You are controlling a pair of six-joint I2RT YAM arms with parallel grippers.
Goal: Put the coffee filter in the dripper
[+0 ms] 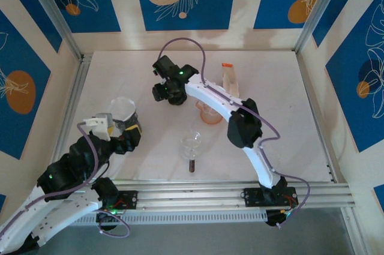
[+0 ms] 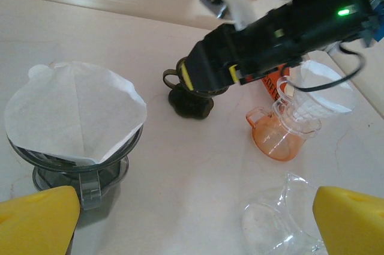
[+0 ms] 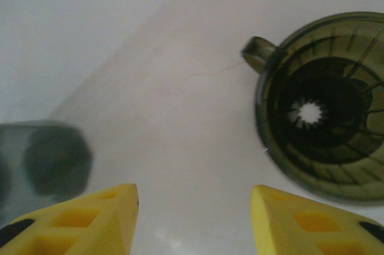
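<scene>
I need to lower my right gripper toward the dark green dripper (image 3: pixel 324 105) next and bring its open fingers astride the rim, because the dark green dripper's rim (image 3: pixel 260 106) beside the handle is below them.
A white coffee filter (image 2: pixel 75 108) sits opened inside a grey dripper (image 2: pixel 78 174) at the left; the same filter (image 1: pixel 122 108) lies just beyond my left gripper (image 1: pixel 127 129). That left gripper (image 2: pixel 195 228) is open, its yellow fingertips (image 2: pixel 36 219) wide apart over bare table. A dark green dripper (image 3: pixel 324 105) stands with no filter in it, its handle pointing left. My right gripper (image 3: pixel 195 219) hangs open beside it, nothing between the fingers. From above, the right gripper (image 1: pixel 169 89) hovers over this dark dripper (image 2: pixel 191 100).
An orange cup (image 2: pixel 276 138) carries a clear dripper with a white filter (image 2: pixel 321 87). A clear glass vessel (image 2: pixel 282 219) lies near my left gripper's right finger. A tan filter packet with an orange top (image 1: pixel 228 78) stands at the back. Panel walls enclose the table.
</scene>
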